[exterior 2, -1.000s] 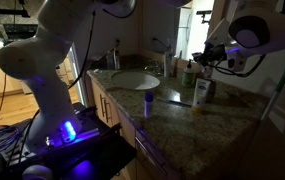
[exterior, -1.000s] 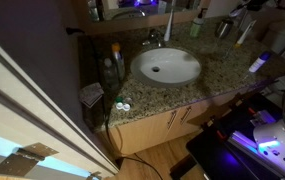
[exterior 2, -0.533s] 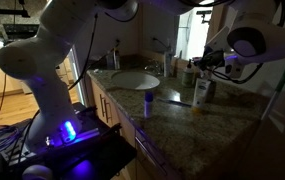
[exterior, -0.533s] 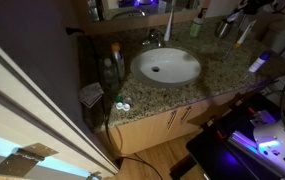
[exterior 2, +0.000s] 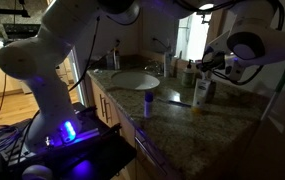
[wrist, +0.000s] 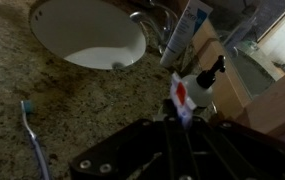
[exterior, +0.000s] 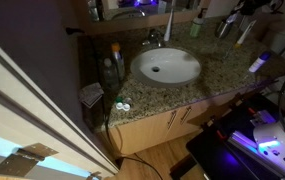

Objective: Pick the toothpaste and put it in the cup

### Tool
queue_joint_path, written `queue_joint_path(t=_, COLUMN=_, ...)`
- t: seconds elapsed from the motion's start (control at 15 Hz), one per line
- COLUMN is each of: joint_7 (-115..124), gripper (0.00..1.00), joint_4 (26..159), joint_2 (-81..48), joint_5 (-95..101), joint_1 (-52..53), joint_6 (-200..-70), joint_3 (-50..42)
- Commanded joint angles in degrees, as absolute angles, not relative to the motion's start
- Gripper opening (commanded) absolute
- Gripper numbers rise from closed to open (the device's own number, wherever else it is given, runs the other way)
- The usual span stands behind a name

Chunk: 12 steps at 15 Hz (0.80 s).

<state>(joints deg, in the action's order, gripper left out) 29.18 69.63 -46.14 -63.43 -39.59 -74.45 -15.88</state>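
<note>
My gripper should first lower the toothpaste, since it still hangs above the dark grey cup below my gripper. Then my gripper should release it into the cup.
In the wrist view my gripper (wrist: pixel 182 122) is shut on the toothpaste (wrist: pixel 183 96), a small white tube with red and blue print that sticks out from between the dark fingers. In an exterior view the gripper (exterior 2: pixel 210 63) hangs just above the dark grey cup (exterior 2: pixel 211 92) on the granite counter. In an exterior view the cup (exterior: pixel 223 27) stands at the back right of the counter, under the gripper (exterior: pixel 244 9). I cannot make out the cup in the wrist view.
The white sink basin (exterior: pixel 167 67) (wrist: pixel 87 35) with its faucet (wrist: pixel 154 25) is set in the counter. A toothbrush (wrist: pixel 32 132) lies on the granite. A pump bottle (wrist: pixel 208 84) and a small blue-lit container (exterior 2: pixel 148 103) stand nearby.
The wrist has sunk slightly toward the cup, with the toothpaste still in the gripper. Nothing on the counter has moved.
</note>
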Motion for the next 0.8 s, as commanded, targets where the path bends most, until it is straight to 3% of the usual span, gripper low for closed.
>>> queue_joint_path(t=0.0, joint_7=33.0, gripper=0.01, joint_4=66.0, joint_2=-49.3, joint_5=-64.0, joint_1=-40.0, joint_6=-75.8, joint_3=-14.7)
queue_joint_path(t=0.2, joint_7=35.1, gripper=0.01, joint_4=64.8, joint_2=-50.6, joint_5=-63.9, joint_1=-40.1, joint_6=-76.8, joint_3=-14.3)
queue_joint_path(t=0.27, joint_7=36.1, gripper=0.29, joint_4=64.5, joint_2=-50.9, joint_5=-63.7, joint_1=-40.1, joint_6=-77.2, joint_3=-14.3)
queue_joint_path(t=0.4, joint_7=37.7, gripper=0.36, joint_4=64.0, joint_2=-50.5, joint_5=-62.1, joint_1=-39.5, joint_6=-79.1, joint_3=-15.2)
queue_joint_path(t=0.73, joint_7=38.9, gripper=0.73, joint_4=61.5, joint_2=-46.9, joint_5=-57.8, joint_1=-39.8, joint_6=-82.0, joint_3=-16.3)
